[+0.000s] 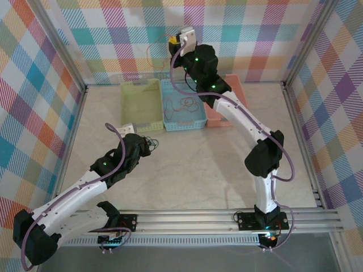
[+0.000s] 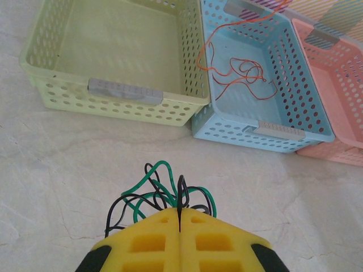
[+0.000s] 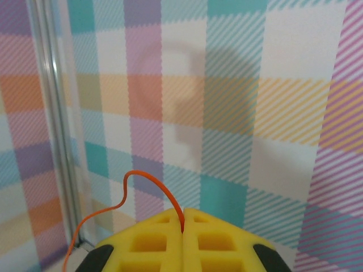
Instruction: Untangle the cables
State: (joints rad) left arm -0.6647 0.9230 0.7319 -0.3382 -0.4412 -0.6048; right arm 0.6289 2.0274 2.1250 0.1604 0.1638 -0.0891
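I should lower my right gripper from high up toward the blue basket (image 1: 195, 122), then release the thin orange cable.
My left gripper (image 1: 148, 144) (image 2: 180, 211) sits low over the table in front of the baskets. It is shut on a thin black cable (image 2: 182, 190) from a small tangle of black and green cables (image 2: 148, 190) hanging over the table. My right gripper (image 1: 173, 41) (image 3: 182, 211) is raised high near the back wall, above the blue basket (image 1: 195, 122). It is shut on a thin orange cable (image 3: 144, 177) that arcs out to the left and drops down. Loose orange-red cable loops (image 2: 241, 71) (image 1: 181, 105) lie inside the blue basket (image 2: 272, 133).
Three baskets stand side by side at the back: a green one (image 1: 140, 105) (image 2: 34, 62) with nothing in it, the blue one, and a pink one (image 1: 235, 85) (image 2: 340, 85) partly behind the right arm. Checkered walls enclose the table on three sides.
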